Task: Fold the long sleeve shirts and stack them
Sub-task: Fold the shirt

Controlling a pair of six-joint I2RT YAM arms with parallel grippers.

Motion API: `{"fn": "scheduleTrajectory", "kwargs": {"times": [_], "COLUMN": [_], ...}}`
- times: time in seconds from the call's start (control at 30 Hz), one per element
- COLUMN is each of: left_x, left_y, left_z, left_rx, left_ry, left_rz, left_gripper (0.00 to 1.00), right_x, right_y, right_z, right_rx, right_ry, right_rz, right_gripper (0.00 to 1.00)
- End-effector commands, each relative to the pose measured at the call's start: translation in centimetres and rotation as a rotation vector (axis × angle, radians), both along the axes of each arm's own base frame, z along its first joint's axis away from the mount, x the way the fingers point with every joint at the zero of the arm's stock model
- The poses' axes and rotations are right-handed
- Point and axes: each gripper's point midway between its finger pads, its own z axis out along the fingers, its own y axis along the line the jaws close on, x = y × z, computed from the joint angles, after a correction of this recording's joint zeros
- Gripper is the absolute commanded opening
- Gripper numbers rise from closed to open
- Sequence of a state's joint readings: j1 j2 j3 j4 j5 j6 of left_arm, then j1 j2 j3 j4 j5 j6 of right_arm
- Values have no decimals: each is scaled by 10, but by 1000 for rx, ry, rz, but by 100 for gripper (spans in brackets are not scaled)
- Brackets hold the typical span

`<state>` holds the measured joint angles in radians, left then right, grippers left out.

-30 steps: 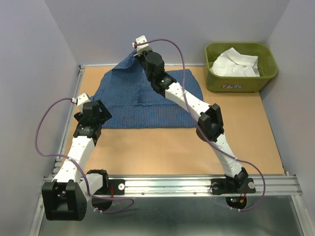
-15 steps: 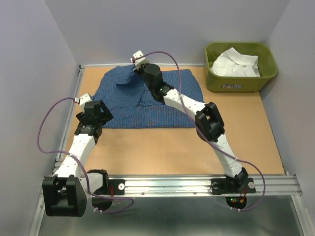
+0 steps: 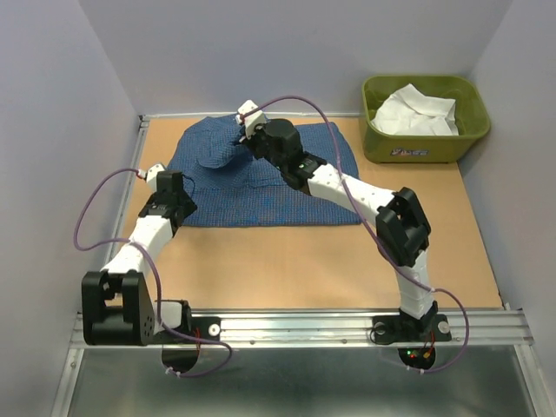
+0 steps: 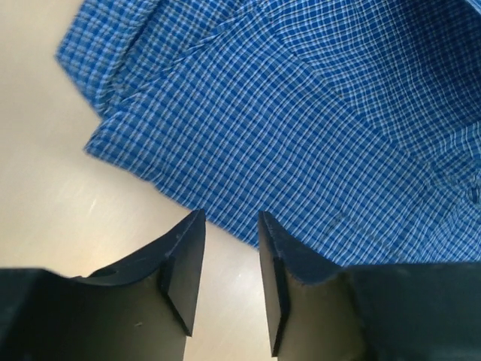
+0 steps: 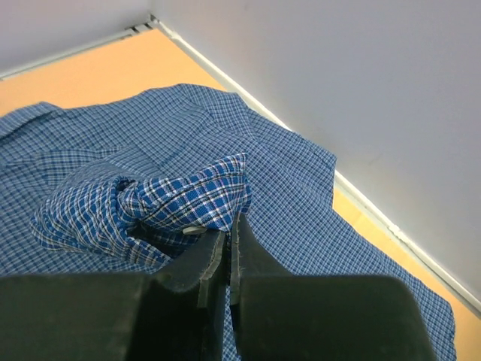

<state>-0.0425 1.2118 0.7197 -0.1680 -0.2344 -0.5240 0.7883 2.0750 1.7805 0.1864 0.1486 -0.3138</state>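
I should first move my right gripper back and toward the right in the top view, since the fold of the shirt is bunched. Then I can release the fold down over the shirt's flat part.
The blue checked long sleeve shirt (image 3: 287, 187) lies spread at the back left of the table. My right gripper (image 3: 243, 135) reaches over its far left part and is shut on a bunched fold (image 5: 180, 199) of that cloth, held well above the rest of the shirt (image 5: 301, 188). My left gripper (image 3: 178, 198) hovers at the shirt's near left edge. Its jaws (image 4: 229, 218) stand apart with only bare table between them, and the shirt's hem (image 4: 316, 113) lies just past the fingertips. The white long sleeve shirt (image 3: 415, 111) sits crumpled in the tub.
An olive-green tub (image 3: 423, 148) stands at the back right corner. Grey walls close in the table on the left, back and right. Bare wooden tabletop (image 3: 287, 261) lies between the shirt and the arms' metal rail (image 3: 304, 328).
My right gripper has dropped and moved toward the near side, carrying the held fold down over the shirt. My left arm has reached in toward the shirt's left edge, and its jaws have narrowed.
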Motion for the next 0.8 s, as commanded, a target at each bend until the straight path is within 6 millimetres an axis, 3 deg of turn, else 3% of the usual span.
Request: {"fn": "scheduleTrajectory", "kwargs": {"times": [0.0, 0.07, 0.1, 0.37, 0.53, 0.67, 0.77], "left_x": [33, 40, 42, 43, 32, 26, 24], "left_y": [-2, 6, 8, 25, 39, 39, 37], "left_z": [12, -2, -5, -56, -70, -74, -74], "left_rx": [-75, -113, -122, -207, -230, -242, -253], "left_ry": [-47, -21, -20, 84, 124, 132, 132], "left_rz": [46, 86, 98, 189, 245, 258, 253], "left_gripper": [39, 34, 33, 30, 29, 28, 28], "right_x": [-23, -30, -34, -54, -59, -64, -71], "right_y": [-5, -12, -16, -50, -75, -90, -103], "right_z": [21, 23, 12, -20, -37, -42, -59], "right_rx": [39, 30, 11, -90, -166, -190, -227], "right_ry": [13, 20, 40, 87, 100, 118, 162], "right_rz": [55, 58, 56, 16, -50, -67, -75], "right_gripper": [1, 1, 1, 1, 1, 1, 1]}}
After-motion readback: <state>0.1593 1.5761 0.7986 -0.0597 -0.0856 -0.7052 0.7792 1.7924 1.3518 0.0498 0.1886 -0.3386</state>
